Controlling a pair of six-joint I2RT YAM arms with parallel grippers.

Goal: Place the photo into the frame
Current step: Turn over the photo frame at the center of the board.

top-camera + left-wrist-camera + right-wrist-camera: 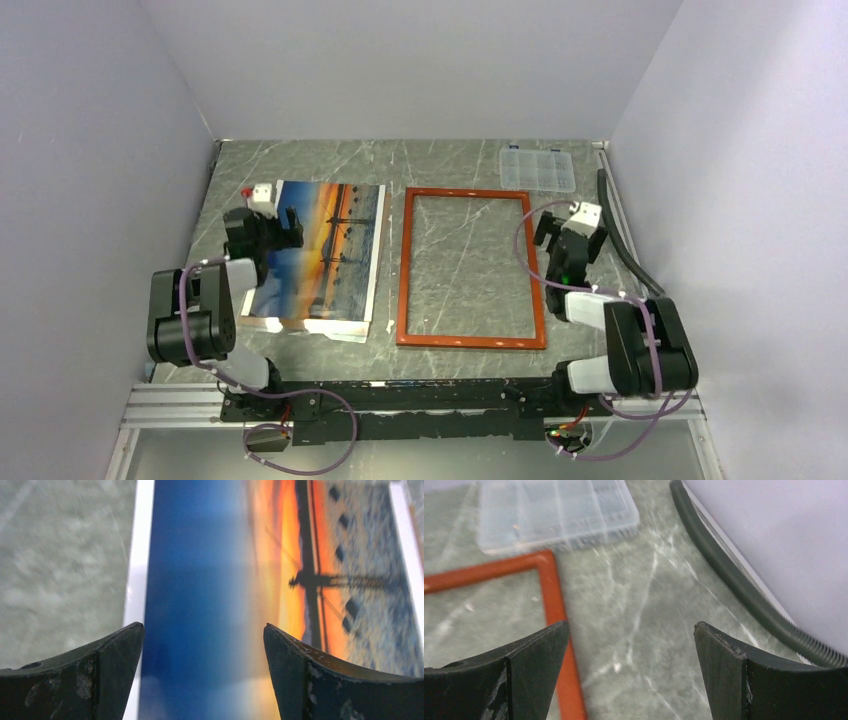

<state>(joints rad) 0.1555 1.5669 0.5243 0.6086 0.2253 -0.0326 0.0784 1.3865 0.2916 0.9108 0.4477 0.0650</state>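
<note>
I need to move my right gripper across the frame (pixel 404 270) next, left in the top view, then down onto the frame's side nearest the photo, as bare table is on either side of it.
The photo (pixel 330 255), an orange sunset under blue sky, lies face up on the left half of the table. In the left wrist view the photo (pixel 210 560) fills the space between the fingers. My left gripper (pixel 268 232) hovers over the photo's left part, open and holding nothing (pixel 204 626). The frame (pixel 404 270), a thin reddish-orange border, lies flat just right of the photo with bare table inside it. My right gripper (pixel 567 238) stands open just outside the frame's right side, above the table (pixel 631 623). The frame's far right corner (pixel 547 562) shows ahead of its left finger.
A small clear compartment box (pixel 537 168) sits at the back right (pixel 556 512). A dark corrugated hose (pixel 618 235) runs along the right wall (pixel 734 575). A pale sheet edge (pixel 335 330) pokes out under the photo's near side. Walls close in left, right and behind.
</note>
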